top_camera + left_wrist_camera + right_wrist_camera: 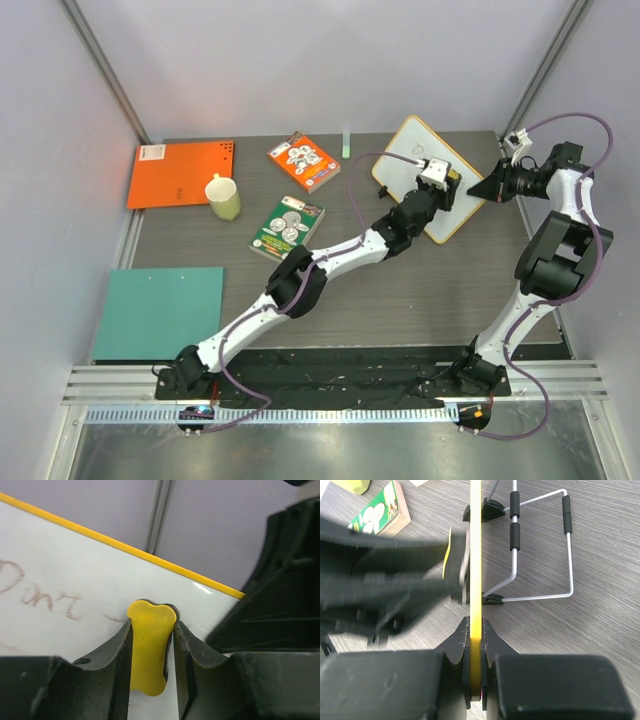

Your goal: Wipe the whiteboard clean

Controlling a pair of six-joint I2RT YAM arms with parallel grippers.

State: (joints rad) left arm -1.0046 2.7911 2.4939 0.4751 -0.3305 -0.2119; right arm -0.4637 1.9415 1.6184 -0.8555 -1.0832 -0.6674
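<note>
My left gripper moves down and back off the board to the open tabletop between board and green box next, a clear place to release the eraser (149,645).
The whiteboard (415,160) stands on a wire stand at the back right of the table, white with a yellow frame. Faint brown handwriting (45,597) shows on it in the left wrist view. My left gripper (443,183) is shut on a yellow bone-shaped eraser (149,645) and presses it against the board face (75,570). My right gripper (490,188) is shut on the board's yellow edge (475,580), seen edge-on in the right wrist view. The eraser (448,560) shows there too, against the board's left face.
An orange sheet (180,172) and a pale yellow mug (224,197) lie back left, a teal sheet (160,311) front left. Two card boxes (304,160) (288,226) lie mid-table. A green marker (347,140) lies at the back. The wire stand (540,545) sits behind the board.
</note>
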